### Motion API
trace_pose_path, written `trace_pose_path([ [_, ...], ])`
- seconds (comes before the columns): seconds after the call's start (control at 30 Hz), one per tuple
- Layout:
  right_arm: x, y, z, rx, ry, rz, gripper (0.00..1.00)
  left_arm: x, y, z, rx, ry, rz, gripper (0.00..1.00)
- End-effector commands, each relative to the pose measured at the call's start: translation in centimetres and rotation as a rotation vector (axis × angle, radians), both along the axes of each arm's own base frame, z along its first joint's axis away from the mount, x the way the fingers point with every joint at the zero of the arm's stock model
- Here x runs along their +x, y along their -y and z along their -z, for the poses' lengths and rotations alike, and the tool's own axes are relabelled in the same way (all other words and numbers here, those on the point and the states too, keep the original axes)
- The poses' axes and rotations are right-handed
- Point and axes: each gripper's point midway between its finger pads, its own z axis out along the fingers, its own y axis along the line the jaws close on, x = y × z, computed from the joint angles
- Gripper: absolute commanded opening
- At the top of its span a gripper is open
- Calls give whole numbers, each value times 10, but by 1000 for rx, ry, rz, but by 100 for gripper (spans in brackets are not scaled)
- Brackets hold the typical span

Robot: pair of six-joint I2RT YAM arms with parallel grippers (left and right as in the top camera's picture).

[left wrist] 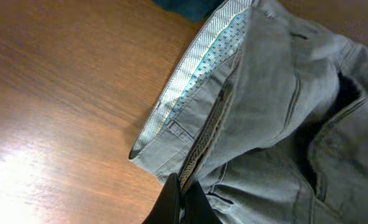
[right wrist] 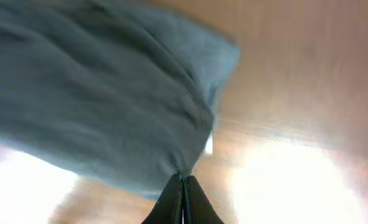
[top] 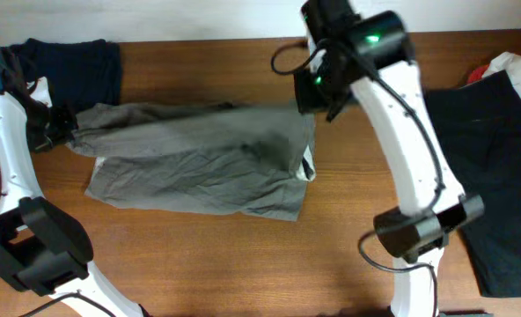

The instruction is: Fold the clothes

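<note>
The robot's right gripper needs to bring the lifted corner down and back toward the shorts' near edge (top: 287,210) and release it, because the lower layer lies uncovered there.
The grey-olive shorts (top: 199,163) lie stretched across the middle of the table. My left gripper (top: 62,126) is shut on the waistband end at the left; the left wrist view shows its fingers (left wrist: 184,190) pinching the waistband (left wrist: 199,87) with its pale striped lining turned out. My right gripper (top: 311,99) is shut on the far right corner of the shorts and holds it lifted. In the right wrist view the fingers (right wrist: 183,186) pinch the cloth (right wrist: 103,93), which hangs above the table.
A dark navy folded garment (top: 77,66) lies at the back left. A large black garment (top: 494,150) covers the right side, with a white and red item (top: 507,66) behind it. Bare wood runs along the front.
</note>
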Motion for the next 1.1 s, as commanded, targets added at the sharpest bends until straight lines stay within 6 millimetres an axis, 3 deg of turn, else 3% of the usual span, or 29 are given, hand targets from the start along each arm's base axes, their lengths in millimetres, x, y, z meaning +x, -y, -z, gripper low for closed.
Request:
trace_pose_path([
  [0.0, 7, 36, 39, -114, -78, 102, 4, -9, -15, -13, 75, -9, -23, 1],
  [0.07, 26, 59, 40, -99, -44, 168, 4, -10, -15, -13, 73, -10, -22, 1],
  [0.13, 45, 82, 17, -41, 41, 212, 4, -5, -16, -15, 76, 12, -22, 1],
  [0.2, 78, 81, -45, 162, 259, 147, 4, 19, -12, -21, 41, 122, -3, 1],
  [0.23, 85, 85, -69, 198, 338, 148, 4, 26, -11, -24, 35, 154, 3, 1],
  [0.27, 89, 96, -113, 225, 481, 158, 4, 36, -7, -28, 15, 202, 37, 1],
  [0.3, 88, 102, -135, 233, 549, 163, 4, 40, -6, -30, 10, 225, 42, 1],
  [0.33, 86, 102, -145, 231, 580, 153, 4, 44, -8, -32, 18, 243, 42, 1],
  [0.37, 84, 104, -143, 214, 571, 157, 4, 51, -11, -36, 31, 271, 44, 0],
  [0.4, 81, 104, -125, 185, 511, 165, 4, 55, -13, -38, 41, 291, 46, 0],
  [0.47, 83, 98, -59, 96, 310, 173, 4, 57, -11, -33, 37, 287, 51, 1],
  [0.5, 83, 91, -24, 75, 212, 165, 4, 59, -12, -21, 27, 265, 50, 1],
  [0.6, 93, 85, 23, 58, 138, 159, 4, 66, -4, 17, -54, 216, 78, 1],
  [0.67, 105, 87, 25, 63, 174, 166, 4, 76, -2, 26, -79, 238, 91, 0],
  [0.7, 117, 89, 14, 75, 237, 171, 4, 84, -6, 23, -62, 272, 94, 1],
  [0.77, 144, 100, -35, 112, 429, 194, 4, 94, -10, 10, -39, 319, 99, 0],
  [0.8, 147, 107, -61, 125, 500, 204, 4, 96, -11, 4, -34, 331, 100, 1],
  [0.87, 139, 110, -93, 138, 560, 205, 4, 99, -7, -8, -51, 357, 111, 0],
  [0.9, 134, 108, -95, 138, 553, 197, 4, 99, -1, -9, -81, 364, 122, 1],
  [0.93, 125, 102, -81, 100, 498, 134, 4, 96, 0, -7, -81, 347, 136, 0],
  [1.07, 94, 83, 34, 40, 117, 57, 4, 71, 3, 30, -85, 218, 164, 1],
])
